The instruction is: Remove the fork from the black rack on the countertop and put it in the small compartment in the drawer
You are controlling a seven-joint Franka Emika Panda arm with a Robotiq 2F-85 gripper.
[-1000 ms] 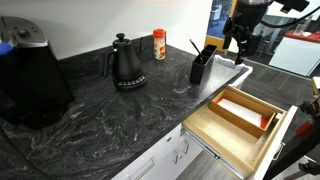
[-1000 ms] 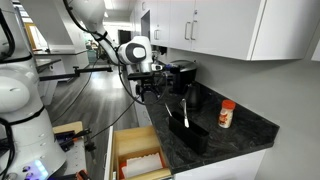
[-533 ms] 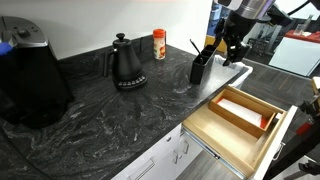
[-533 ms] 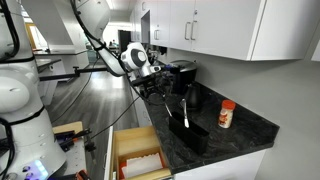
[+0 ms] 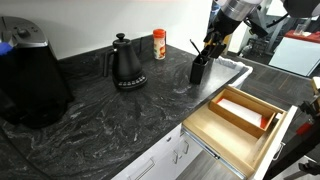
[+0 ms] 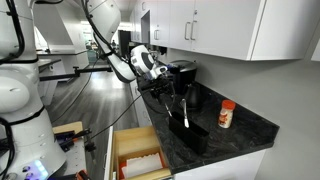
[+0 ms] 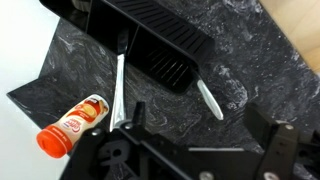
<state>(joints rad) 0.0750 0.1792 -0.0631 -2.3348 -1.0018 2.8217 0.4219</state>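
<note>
The upper end of the fork's slim handle is still ahead of my open fingers, so my gripper will go outward and down a little to it next.
The black rack (image 5: 200, 68) stands on the dark veined countertop (image 5: 110, 120), near its end by the drawer (image 5: 240, 115). The fork (image 5: 194, 46) sticks up out of the rack as a thin dark stick. My gripper (image 5: 212, 46) hovers just above and beside the rack, open and empty. In the wrist view the rack (image 7: 150, 45) lies ahead of the open fingers (image 7: 198, 116). The fork's slim handle (image 7: 118, 85) points out of the rack's left side. In an exterior view the gripper (image 6: 163, 90) is left of the rack (image 6: 190, 135) and the fork (image 6: 185, 110).
A white utensil (image 7: 208, 100) also sticks out of the rack. A black gooseneck kettle (image 5: 126, 65) and a red-capped creamer bottle (image 5: 159, 44) stand behind it. A large black appliance (image 5: 30, 80) fills the far left. The wooden drawer (image 6: 135, 155) is pulled open, with something red inside (image 5: 268, 120).
The arm has swung from beyond the counter's end toward the rack, and the gripper now hangs close over it. The fork and rack have not moved.
</note>
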